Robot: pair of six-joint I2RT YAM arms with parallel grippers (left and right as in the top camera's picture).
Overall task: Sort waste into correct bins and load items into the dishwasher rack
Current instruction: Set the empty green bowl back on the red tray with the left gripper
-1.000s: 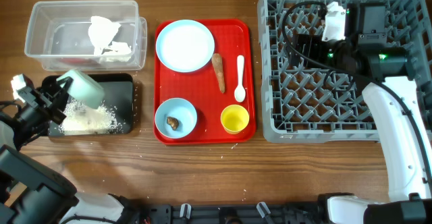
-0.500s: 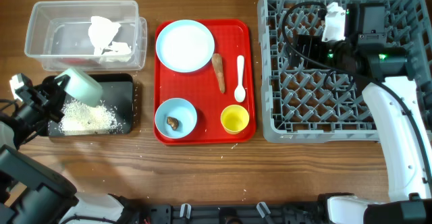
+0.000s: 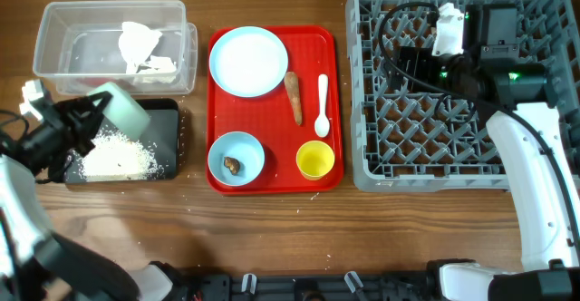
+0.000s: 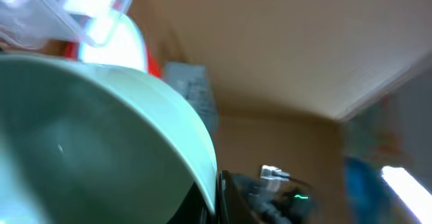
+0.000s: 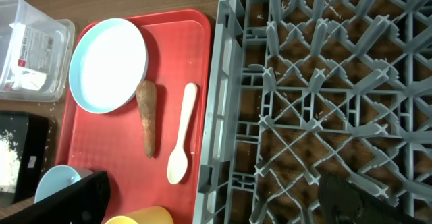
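Note:
The rice lies in the black tray, so the robot's left gripper should level the bowl and lower it onto the red tray beside the food stick.
My left gripper point(image 3: 92, 120) is shut on the rim of the pale green bowl point(image 3: 120, 109) and holds it tilted over the black tray point(image 3: 163, 120), where white rice crumbs point(image 3: 113, 159) lie in a heap. The bowl fills the lower left of the left wrist view point(image 4: 88, 136). The clear tub point(image 3: 54, 65) holds white napkins point(image 3: 140, 47). My right gripper point(image 3: 412, 65) is open and empty above the grey dishwasher rack point(image 3: 358, 156). The pale blue plate point(image 3: 248, 61), brown food stick point(image 3: 294, 97), white spoon point(image 3: 322, 104), yellow cup point(image 3: 315, 160) and light blue bowl point(image 3: 236, 151) holding a brown lump point(image 3: 232, 164) are apart from both grippers. Something red shows at the front of the clear tub.
The dishes and the food stick lie on a flat red serving tray point(image 3: 272, 179) between the bins and the rack. A few crumbs are scattered on the wooden table near the black tray. The right wrist view shows the rack's left wall point(image 5: 223, 82) beside the red tray point(image 5: 108, 163).
My left gripper has lifted the green bowl a little up and to the right over the black tray. The right arm has not moved.

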